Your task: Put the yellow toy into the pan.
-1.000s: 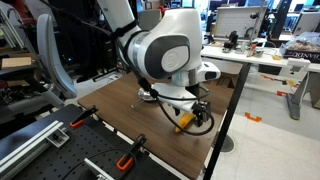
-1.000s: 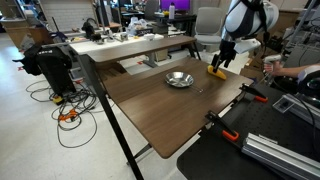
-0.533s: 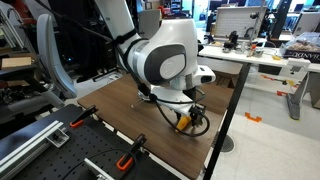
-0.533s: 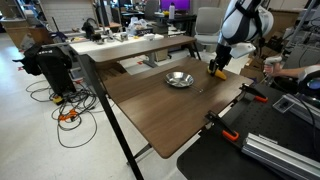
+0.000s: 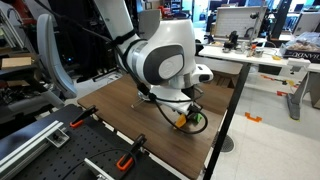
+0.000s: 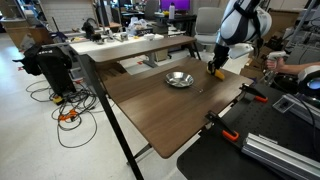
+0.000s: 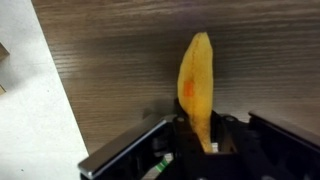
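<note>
I next lift the yellow toy from the table corner, clear the pan's raised rim, then release it over the empty silver pan (image 6: 179,80).
The yellow toy (image 7: 197,85) lies on the dark wooden table, its near end pinched between my gripper's (image 7: 203,133) black fingers, which are shut on it. Its green end shows beside the gripper. In both exterior views the gripper (image 6: 216,68) is low at a table corner, the toy (image 5: 181,121) a small yellow-orange spot under it (image 6: 215,72). The shiny silver pan (image 6: 180,79) sits on the table a short way from the gripper, with nothing in it. The pan is hidden behind the arm in an exterior view.
The table edge (image 7: 55,95) runs close beside the toy, with pale floor beyond. Orange-handled clamps (image 5: 128,160) hold the table's edge (image 6: 212,122). A person's hand (image 6: 275,65) shows at the right edge of an exterior view. Desks and cables stand around.
The gripper's fingers have shut on the yellow toy. The arm has sunk slightly toward the table; the toy stays in the same place.
</note>
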`<state>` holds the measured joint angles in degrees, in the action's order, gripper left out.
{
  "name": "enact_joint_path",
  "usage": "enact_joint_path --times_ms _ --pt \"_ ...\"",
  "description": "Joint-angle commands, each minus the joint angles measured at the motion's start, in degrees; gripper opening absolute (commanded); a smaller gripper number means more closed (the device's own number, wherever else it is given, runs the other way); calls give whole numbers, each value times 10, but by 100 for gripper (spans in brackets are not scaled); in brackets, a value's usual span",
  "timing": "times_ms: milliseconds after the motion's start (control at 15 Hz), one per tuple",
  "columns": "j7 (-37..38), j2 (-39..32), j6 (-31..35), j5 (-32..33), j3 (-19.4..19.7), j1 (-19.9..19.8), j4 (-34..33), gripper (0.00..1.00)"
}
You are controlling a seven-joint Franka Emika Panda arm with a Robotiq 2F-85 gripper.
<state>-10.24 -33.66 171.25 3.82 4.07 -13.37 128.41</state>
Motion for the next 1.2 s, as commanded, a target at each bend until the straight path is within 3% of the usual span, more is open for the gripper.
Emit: enact_joint_path --times_ms 0,533,1133 --pt "-16 6 20 1 -16 -15 1 1" --pt "-10 48 10 3 -34 6 10 3" --pt "-12 110 -6 -13 -101 27 33 3"
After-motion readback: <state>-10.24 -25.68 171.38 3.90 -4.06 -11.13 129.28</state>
